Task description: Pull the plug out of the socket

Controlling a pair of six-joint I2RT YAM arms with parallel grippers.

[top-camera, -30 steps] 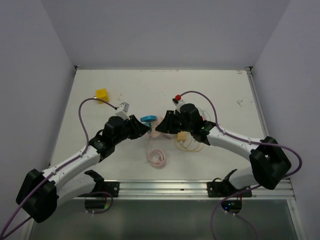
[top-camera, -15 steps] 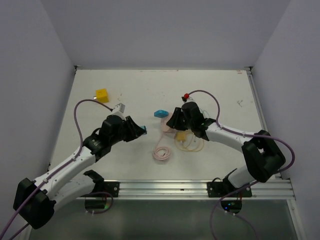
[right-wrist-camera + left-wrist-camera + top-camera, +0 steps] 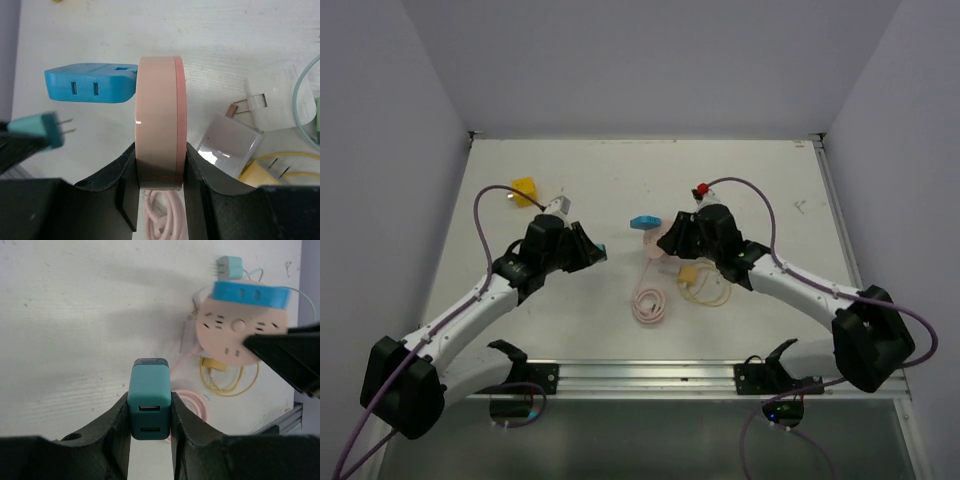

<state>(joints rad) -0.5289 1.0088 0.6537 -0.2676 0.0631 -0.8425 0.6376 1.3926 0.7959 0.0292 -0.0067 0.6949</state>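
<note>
My left gripper lowers toward the right in the top view next, onto the tabletop beside the white adapter, to release the plug, since its prongs clear the socket.
My left gripper [image 3: 149, 407] is shut on a teal plug [image 3: 149, 385], a small block with two USB ports facing the camera. Its prongs point at the socket with open air between them; the plug [image 3: 37, 129] shows at the left of the right wrist view. My right gripper [image 3: 160, 167] is shut on the edge of the round pink socket [image 3: 156, 125], held on its side above the table. A blue adapter [image 3: 90, 82] still sits in the socket's face. From above, the plug [image 3: 600, 250] hangs left of the socket [image 3: 670, 238].
Under the socket lie a coiled pink cable [image 3: 648, 305], a yellow cable [image 3: 705, 285] with a yellow plug [image 3: 260, 172], a white adapter [image 3: 227, 145] and a small green plug [image 3: 229, 266]. A yellow block [image 3: 524, 190] sits far left. Walls close in on both sides.
The two grippers were together at the table's middle. The left one has drawn back to the left with the teal plug, now free of the socket; the right has shifted right with the socket.
</note>
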